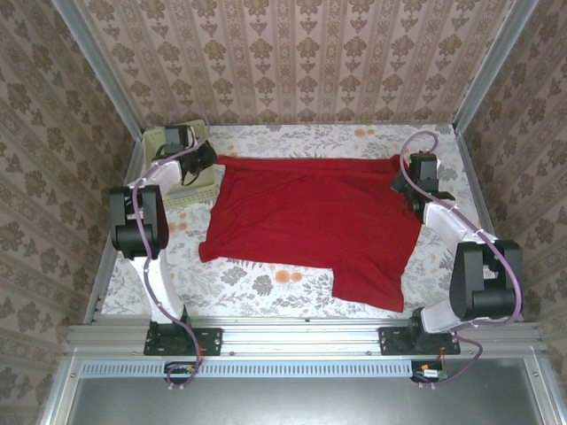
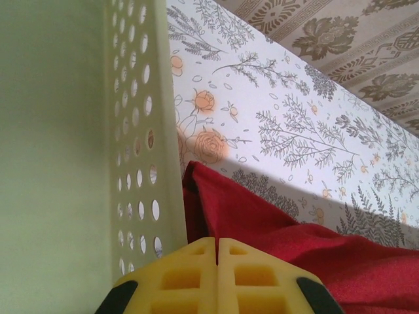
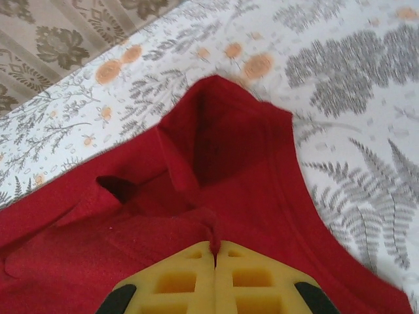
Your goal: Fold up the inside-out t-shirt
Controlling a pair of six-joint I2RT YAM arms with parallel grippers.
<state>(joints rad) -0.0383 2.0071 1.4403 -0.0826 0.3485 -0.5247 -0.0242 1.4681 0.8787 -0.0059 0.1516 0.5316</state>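
My left gripper holds the shirt beside the basket. Next, it should move back slightly and release the shirt's far corner (image 1: 220, 160) (image 2: 204, 190) there.
The inside-out t-shirt (image 1: 310, 221) is plain red and lies spread across the flowered table, wrinkled, with one lower part reaching toward the near right. My left gripper (image 1: 205, 159) sits at its far left corner, beside the basket. In the left wrist view the gripper (image 2: 217, 241) is shut, and a raised edge of the t-shirt (image 2: 314, 255) runs into its tips. My right gripper (image 1: 403, 181) is at the far right corner. In the right wrist view that gripper (image 3: 215, 245) is shut on a small fold of the t-shirt (image 3: 249, 170).
A pale yellow-green perforated basket (image 1: 158, 139) stands at the far left corner, its wall (image 2: 137, 131) right beside my left gripper. Metal frame rails (image 1: 301, 338) and patterned walls enclose the table. Bare tablecloth (image 1: 257, 283) shows near the front left.
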